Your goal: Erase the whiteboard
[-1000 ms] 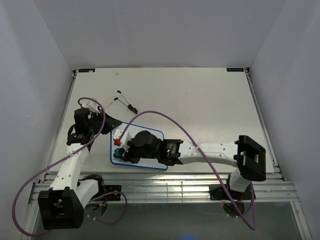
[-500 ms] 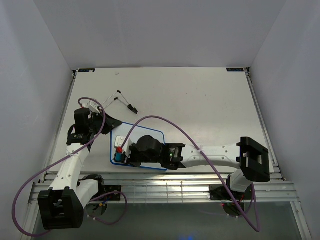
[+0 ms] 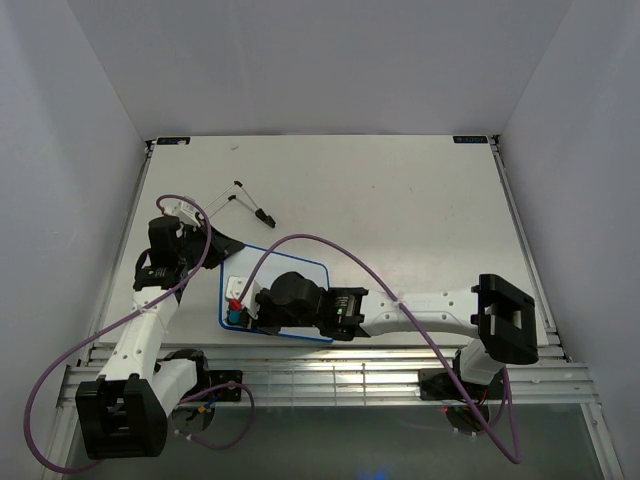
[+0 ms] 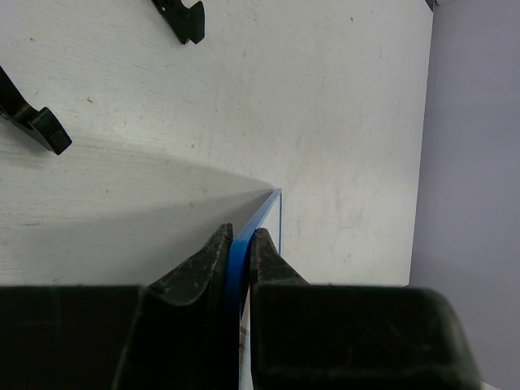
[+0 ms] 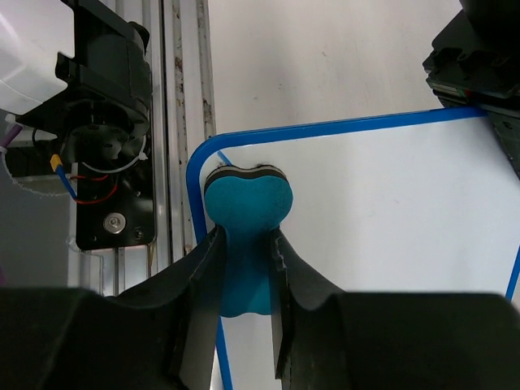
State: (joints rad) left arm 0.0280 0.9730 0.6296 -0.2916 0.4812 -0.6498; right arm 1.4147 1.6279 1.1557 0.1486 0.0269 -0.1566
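My right gripper sweeps across the whiteboard [image 3: 305, 268] next and releases the eraser on the bare tabletop beyond, since that's to its right in the top view.
The whiteboard [image 3: 305, 268] lies flat at the near left of the table, white with a blue rim. My left gripper [image 3: 222, 250] is shut on its far-left rim, which shows as a blue edge [image 4: 262, 213] between the fingertips in the left wrist view. My right gripper [image 3: 240, 308] is shut on the teal bone-shaped eraser [image 5: 246, 203] and presses it on the board's surface [image 5: 390, 211] at the near-left corner. A short blue marker stroke [image 5: 221, 156] shows beside the eraser. The eraser also shows in the top view [image 3: 233, 316].
A thin pale wire stand with black ends [image 3: 250, 205] lies on the table beyond the board; two of its black ends [image 4: 183, 16] show in the left wrist view. The metal rail and the left arm's base [image 5: 114, 106] sit just off the board's corner. A purple cable [image 3: 330, 245] arcs over the board.
My right gripper has slid the eraser along the board's left side toward its near-left corner. The left gripper and the board have not moved.
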